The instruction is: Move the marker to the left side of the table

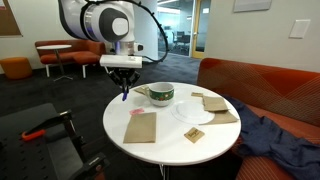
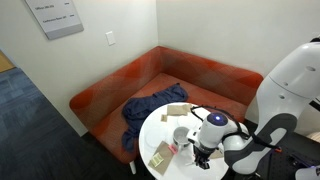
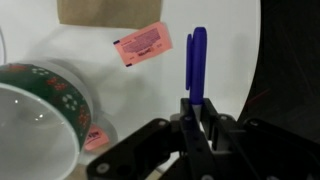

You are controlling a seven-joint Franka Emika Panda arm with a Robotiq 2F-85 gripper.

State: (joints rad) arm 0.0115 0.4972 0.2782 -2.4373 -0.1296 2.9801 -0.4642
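My gripper will next bring the marker it holds down onto the white patch beside the bowl and pink packet, and then it will open.
The marker is a thin dark blue stick. In the wrist view it stands up out of my gripper, whose fingers are shut on its lower end. In an exterior view my gripper hangs above the left edge of the round white table, with the marker pointing down from it, clear of the tabletop. In the other exterior view my gripper is over the table; the marker is too small to make out there.
A green-and-white mug stands just right of my gripper and shows in the wrist view. A white plate, brown paper napkins and small packets lie on the table. An orange sofa holds blue cloth.
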